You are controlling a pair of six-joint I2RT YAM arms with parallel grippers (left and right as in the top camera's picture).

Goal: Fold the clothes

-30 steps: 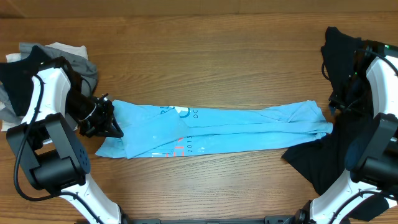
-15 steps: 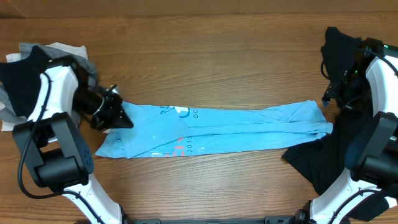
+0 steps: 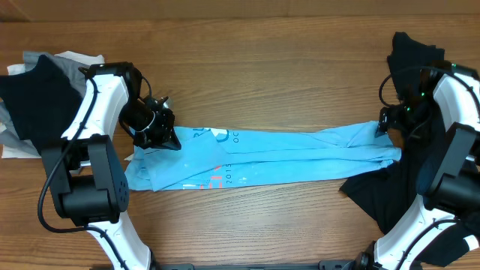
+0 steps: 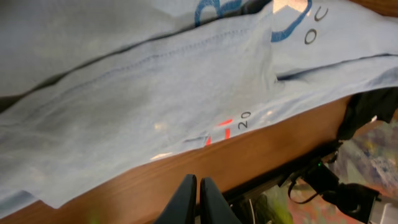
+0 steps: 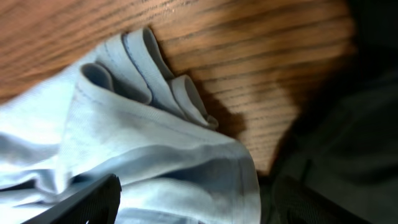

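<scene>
My right gripper moves down onto the bunched hem at the shirt's end by the black garment next and closes, as its open fingers already straddle it.
The light-blue T-shirt [image 3: 285, 154] lies as a long folded strip across the table, with white and coral lettering showing near its left half. My left gripper [image 3: 166, 139] is at the shirt's upper-left end. In the left wrist view its fingers [image 4: 198, 198] are shut and empty over bare wood, just off the shirt's [image 4: 155, 93] edge. My right gripper [image 3: 381, 126] is at the shirt's upper-right end. In the right wrist view its fingers [image 5: 193, 205] are open, with the bunched shirt hem [image 5: 155, 143] between them.
A pile of grey, white and black garments [image 3: 37, 82] lies at the left edge. A black garment [image 3: 411, 64] lies at the right edge under the right arm, and more black cloth [image 3: 379, 196] lies below the shirt's right end. The wooden table [image 3: 262, 67] shows behind the shirt.
My left gripper has moved toward the back and to the right, from the shirt's left end to its upper-left edge. My right gripper has come down and left onto the shirt's right end.
</scene>
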